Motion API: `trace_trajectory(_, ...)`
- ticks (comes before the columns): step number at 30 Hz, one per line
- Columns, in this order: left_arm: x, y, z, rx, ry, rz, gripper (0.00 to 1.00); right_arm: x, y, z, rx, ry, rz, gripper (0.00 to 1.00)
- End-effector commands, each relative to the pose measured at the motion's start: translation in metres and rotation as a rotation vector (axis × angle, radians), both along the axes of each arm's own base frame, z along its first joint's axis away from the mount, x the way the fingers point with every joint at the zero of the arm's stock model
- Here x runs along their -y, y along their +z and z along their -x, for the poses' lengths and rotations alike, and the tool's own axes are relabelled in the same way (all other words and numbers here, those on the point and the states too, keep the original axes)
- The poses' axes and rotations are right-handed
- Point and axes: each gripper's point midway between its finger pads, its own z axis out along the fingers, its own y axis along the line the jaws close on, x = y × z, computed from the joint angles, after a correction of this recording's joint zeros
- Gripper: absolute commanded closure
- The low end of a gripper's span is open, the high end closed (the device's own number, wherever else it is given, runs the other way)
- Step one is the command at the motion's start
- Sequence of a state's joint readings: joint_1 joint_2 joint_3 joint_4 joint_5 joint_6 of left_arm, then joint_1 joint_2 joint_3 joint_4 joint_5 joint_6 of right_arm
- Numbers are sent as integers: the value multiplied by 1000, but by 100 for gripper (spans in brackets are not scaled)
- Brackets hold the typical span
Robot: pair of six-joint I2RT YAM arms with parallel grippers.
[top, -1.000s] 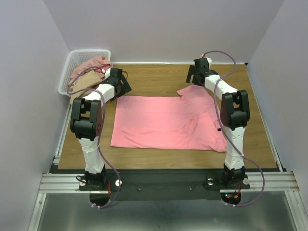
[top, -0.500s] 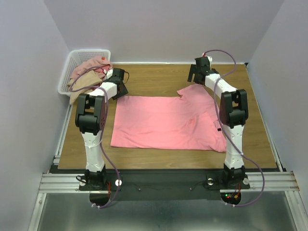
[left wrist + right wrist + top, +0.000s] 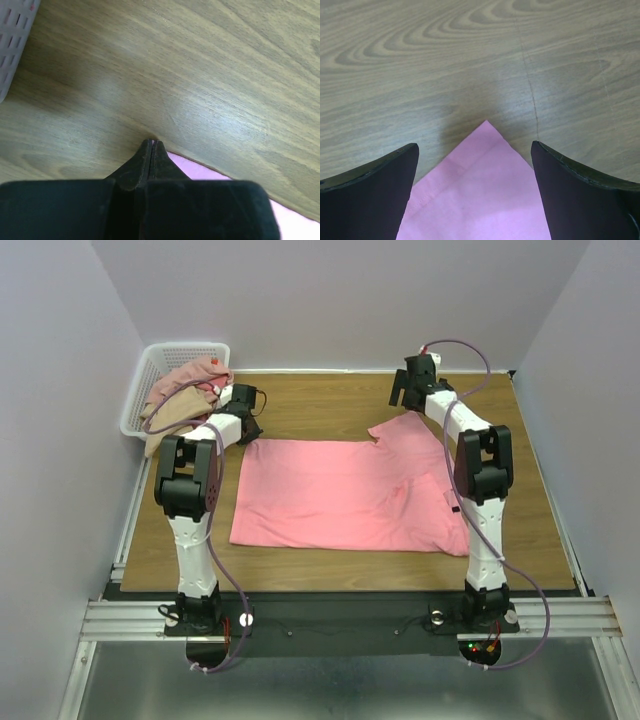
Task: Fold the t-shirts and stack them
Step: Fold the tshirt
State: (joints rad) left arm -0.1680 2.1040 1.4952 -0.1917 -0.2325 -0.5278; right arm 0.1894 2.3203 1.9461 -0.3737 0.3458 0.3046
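My right gripper is open above the pointed sleeve corner, which lies framed between its fingers, so it should next lower toward the tabletop and close on that corner.
A salmon-pink t-shirt lies spread flat on the wooden table. My left gripper is down at its far-left corner. In the left wrist view that gripper is shut, a sliver of pink shows between the tips, and the t-shirt's edge runs out to the right. My right gripper hovers at the far-right sleeve. In the right wrist view the gripper is open, and the t-shirt's pointed sleeve corner lies between the wide-apart fingers without touching them.
A white lattice basket stands at the far-left corner, with dusty pink and tan t-shirts heaped in it and spilling over its near side. The table's far edge meets the back wall just beyond both grippers.
My left gripper has closed from wide open to shut at the shirt's far-left corner, and the left arm has shifted slightly. The right gripper has stayed open and nearly still.
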Motion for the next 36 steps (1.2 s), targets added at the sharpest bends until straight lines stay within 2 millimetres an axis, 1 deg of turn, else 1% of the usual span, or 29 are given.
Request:
trace_trajectory(1, -1, 15, 10, 14, -25, -8, 100, 7, 9, -19, 50, -20, 24, 0)
trace_trajectory(2, 0, 25, 7, 41, -33, -1, 100, 7, 7, -24, 55, -23, 32, 0)
trace_trajectory(3, 0, 29, 7, 48, -38, -1, 100, 7, -3, -24, 40, -22, 35, 1)
trace_trajectory(4, 0, 36, 6, 66, -38, 2, 100, 8, 2, -29, 57, -27, 38, 3)
trace_trajectory(5, 1, 39, 5, 74, -41, 2, 100, 7, -9, -30, 42, -26, 40, 4)
trace_trajectory(7, 2, 47, 4, 90, -48, 2, 100, 7, -13, -32, 40, -30, 38, 6)
trace_trajectory(10, 4, 50, 4, 97, -67, 5, 100, 8, -26, -28, 14, -36, 40, 12)
trace_trajectory(11, 5, 52, 5, 102, -73, 8, 100, 9, -27, -25, 9, -45, 38, 22)
trace_trajectory(12, 6, 52, 5, 105, -77, 11, 100, 11, -36, -17, -15, -54, 38, 26)
trace_trajectory(13, 5, 52, 7, 104, -79, 9, 100, 11, -31, -14, -9, -69, 27, 31)
trace_trajectory(14, 7, 52, 7, 107, -81, 11, 100, 12, -32, -11, -16, -71, 26, 40)
trace_trajectory(15, 7, 51, 9, 104, -86, 12, 100, 13, -36, -6, -28, -75, 27, 45)
trace_trajectory(16, 7, 50, 10, 106, -88, 15, 100, 14, -33, -6, -23, -81, 28, 49)
trace_trajectory(17, 9, 50, 11, 109, -93, 19, 100, 14, -34, -5, -26, -83, 31, 59)
trace_trajectory(19, 11, 49, 13, 106, -103, 27, 100, 17, -33, -5, -25, -87, 47, 66)
trace_trajectory(20, 12, 50, 13, 112, -104, 29, 100, 18, -31, -5, -24, -88, 50, 76)
trace_trajectory(22, 12, 51, 16, 112, -106, 29, 100, 19, -27, -4, -19, -91, 55, 83)
trace_trajectory(23, 12, 51, 16, 113, -106, 29, 100, 19, -22, -5, -10, -90, 54, 93)
trace_trajectory(24, 12, 51, 17, 113, -106, 29, 100, 19, -14, -5, 2, -87, 56, 99)
trace_trajectory(25, 11, 51, 17, 115, -106, 27, 100, 20, -10, -5, 7, -86, 60, 99)
trace_trajectory(26, 11, 53, 18, 118, -107, 26, 100, 20, 1, -4, 20, -85, 57, 99)
trace_trajectory(28, 11, 53, 20, 121, -106, 28, 100, 20, 10, 1, 28, -85, 53, 100)
trace_trajectory(30, 12, 56, 22, 128, -109, 32, 100, 21, 10, 14, 10, -83, 47, 99)
trace_trajectory(31, 11, 56, 25, 132, -106, 34, 100, 21, 30, 19, 40, -86, 33, 100)
trace_trajectory(32, 11, 57, 26, 135, -104, 36, 100, 22, 32, 26, 37, -88, 31, 100)
trace_trajectory(33, 10, 58, 27, 137, -104, 36, 100, 25, 23, 39, 5, -91, 35, 99)
trace_trajectory(34, 10, 56, 30, 135, -103, 37, 100, 26, 42, 48, 32, -96, 26, 99)
trace_trajectory(35, 10, 59, 31, 143, -103, 40, 100, 28, 43, 56, 26, -100, 23, 100)
trace_trajectory(36, 11, 56, 35, 137, -106, 44, 100, 31, 31, 74, -12, -106, 27, 100)
